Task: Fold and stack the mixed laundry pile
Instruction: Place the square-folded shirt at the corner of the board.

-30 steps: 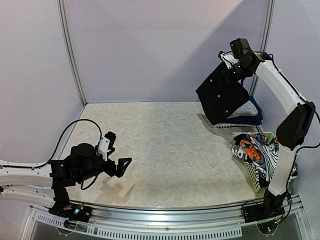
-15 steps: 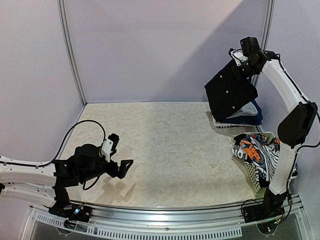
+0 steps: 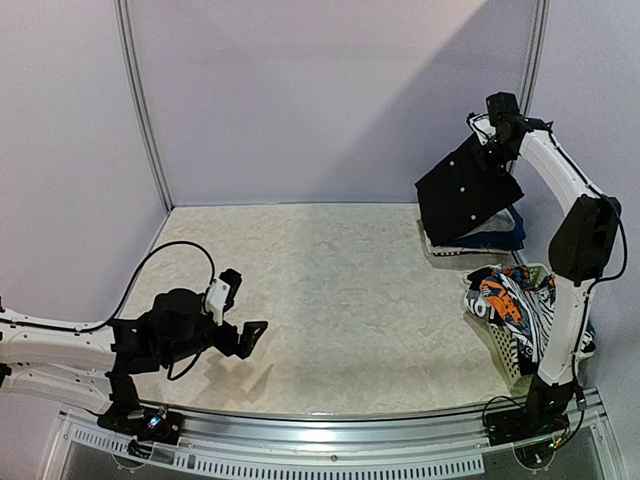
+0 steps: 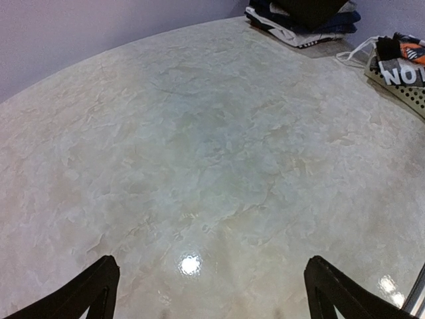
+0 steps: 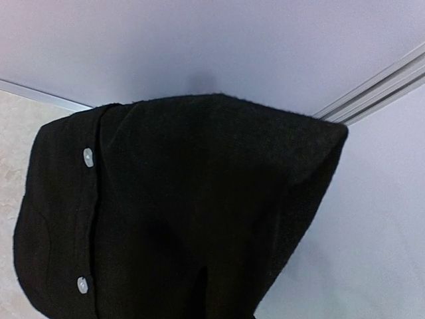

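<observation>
I should next lower the black buttoned garment in my right gripper onto the folded stack (image 3: 492, 234) and let go, because the cloth already hangs over those navy and grey pieces.
A black buttoned garment (image 3: 465, 195) hangs from my right gripper (image 3: 497, 137), which is shut on its top edge high at the back right. The cloth dangles just above a folded stack (image 3: 492, 234) of navy, grey and white pieces. In the right wrist view the black garment (image 5: 186, 199) covers about half the frame and hides the fingers; two white buttons (image 5: 87, 157) show on its left. More of the laundry pile (image 3: 514, 304), orange-black-white and striped, lies in the basket. My left gripper (image 3: 242, 306) hovers low at the front left, open and holding nothing (image 4: 211, 266).
A white lattice basket (image 3: 508, 352) stands at the right edge beside the right arm's base, also seen far right in the left wrist view as the basket (image 4: 405, 86). The folded stack (image 4: 305, 20) sits in the back corner against the wall.
My right gripper has carried the black garment to the right and back, from left of the stack to over it. The left arm has sunk slightly.
</observation>
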You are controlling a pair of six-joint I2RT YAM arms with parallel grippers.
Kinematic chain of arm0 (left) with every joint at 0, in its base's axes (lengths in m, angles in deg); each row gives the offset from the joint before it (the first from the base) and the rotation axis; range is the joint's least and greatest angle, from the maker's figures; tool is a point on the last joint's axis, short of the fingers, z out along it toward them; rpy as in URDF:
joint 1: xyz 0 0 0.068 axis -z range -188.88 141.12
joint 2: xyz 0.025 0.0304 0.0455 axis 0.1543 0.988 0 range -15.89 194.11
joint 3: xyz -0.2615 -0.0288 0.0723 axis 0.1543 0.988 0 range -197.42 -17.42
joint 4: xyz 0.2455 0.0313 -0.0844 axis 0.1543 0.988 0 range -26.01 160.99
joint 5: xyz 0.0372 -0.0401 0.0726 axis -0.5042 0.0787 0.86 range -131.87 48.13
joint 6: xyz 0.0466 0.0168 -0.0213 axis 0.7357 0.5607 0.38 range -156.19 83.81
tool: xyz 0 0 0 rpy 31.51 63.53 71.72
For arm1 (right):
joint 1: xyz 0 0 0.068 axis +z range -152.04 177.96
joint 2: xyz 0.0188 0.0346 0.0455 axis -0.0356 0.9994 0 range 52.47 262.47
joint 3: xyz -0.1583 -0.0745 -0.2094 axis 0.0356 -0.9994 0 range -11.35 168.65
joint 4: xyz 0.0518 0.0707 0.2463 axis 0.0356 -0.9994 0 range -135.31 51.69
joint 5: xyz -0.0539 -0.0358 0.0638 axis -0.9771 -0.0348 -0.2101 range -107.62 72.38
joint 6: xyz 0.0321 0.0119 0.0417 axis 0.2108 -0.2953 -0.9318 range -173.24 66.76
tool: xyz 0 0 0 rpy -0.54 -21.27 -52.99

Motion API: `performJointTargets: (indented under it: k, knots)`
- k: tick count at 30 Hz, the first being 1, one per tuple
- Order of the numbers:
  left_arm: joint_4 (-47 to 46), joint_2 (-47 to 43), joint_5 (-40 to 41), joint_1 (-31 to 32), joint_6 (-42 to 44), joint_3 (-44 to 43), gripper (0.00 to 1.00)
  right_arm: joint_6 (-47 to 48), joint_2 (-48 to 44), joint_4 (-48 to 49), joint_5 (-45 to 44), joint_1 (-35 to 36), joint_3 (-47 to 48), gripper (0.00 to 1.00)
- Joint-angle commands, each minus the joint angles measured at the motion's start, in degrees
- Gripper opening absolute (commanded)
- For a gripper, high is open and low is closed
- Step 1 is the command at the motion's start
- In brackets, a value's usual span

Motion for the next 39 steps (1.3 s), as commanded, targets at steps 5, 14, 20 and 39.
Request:
performJointTargets:
  k: [5, 14, 20, 39]
  knots:
    - [-0.65, 2.06, 0.93, -0.55, 0.90, -2.16, 0.99, 4.02, 4.70, 9.01, -5.39, -1.82, -2.51, 0.00]
    - [-0.09, 2.88, 1.39, -0.55, 1.23, -2.57, 0.99, 6.57, 9.73, 14.55, -7.83, -4.25, -3.01, 0.00]
    - [-0.29, 2.84, 1.68, -0.55, 1.41, -2.48, 0.99, 7.03, 12.51, 17.96, -11.21, -5.24, -4.10, 0.00]
    - [0.69, 1.46, 1.28, -0.55, 0.88, -2.28, 0.99, 3.12, 13.66, 25.55, -26.82, -5.22, -7.83, 0.84]
